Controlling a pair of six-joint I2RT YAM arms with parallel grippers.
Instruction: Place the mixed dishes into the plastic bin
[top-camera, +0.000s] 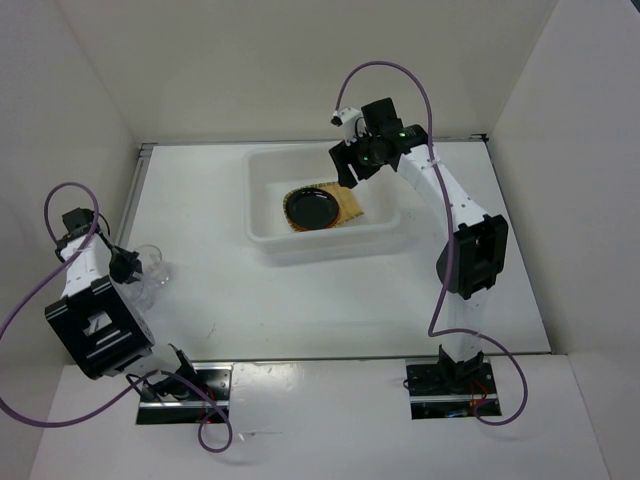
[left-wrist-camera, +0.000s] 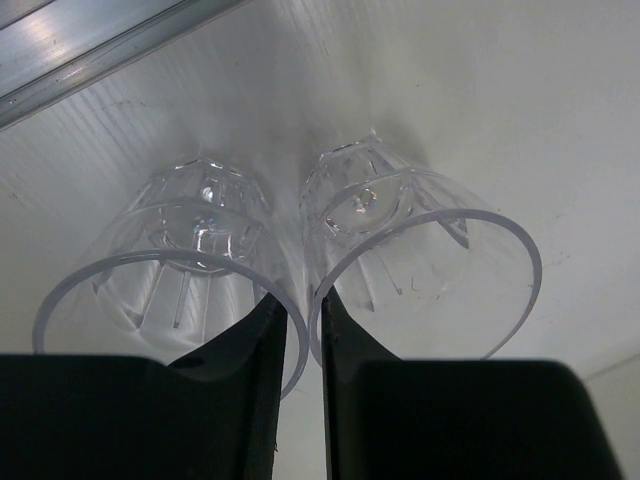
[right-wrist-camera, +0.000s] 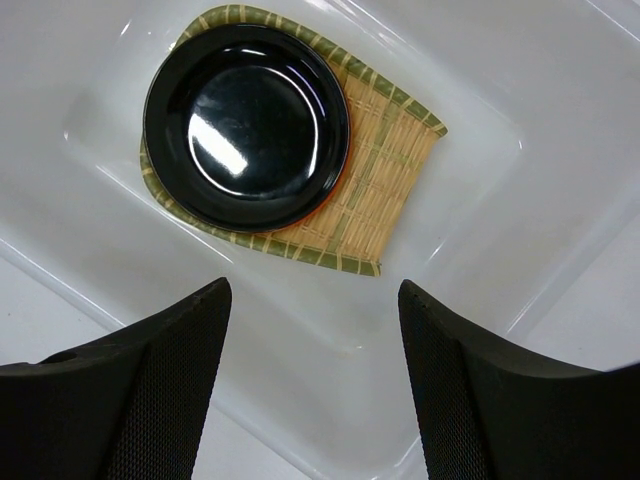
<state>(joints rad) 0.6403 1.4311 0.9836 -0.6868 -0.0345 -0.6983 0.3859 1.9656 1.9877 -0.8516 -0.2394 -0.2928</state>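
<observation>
My left gripper draws both cups to its right in the top view next, away from the table's bar, and releases them on the bare table beside the bin.
Two clear glass cups (left-wrist-camera: 200, 250) (left-wrist-camera: 420, 260) stand side by side on the table at the far left, also seen from above (top-camera: 153, 268). My left gripper (left-wrist-camera: 303, 300) (top-camera: 128, 264) has one finger inside each cup and is shut on their two touching walls. The plastic bin (top-camera: 262, 232) holds the tan bamboo tray (right-wrist-camera: 385, 170) with the glossy black plate (right-wrist-camera: 245, 125) on it. A thin orange edge (right-wrist-camera: 312, 212) shows under the black plate. My right gripper (right-wrist-camera: 315, 290) (top-camera: 350, 165) hangs open and empty above the bin's far right part.
White walls enclose the table on three sides. A metal rail (left-wrist-camera: 90, 50) runs along the left wall close behind the cups. The bin's rim (right-wrist-camera: 560, 260) stands below my right fingers.
</observation>
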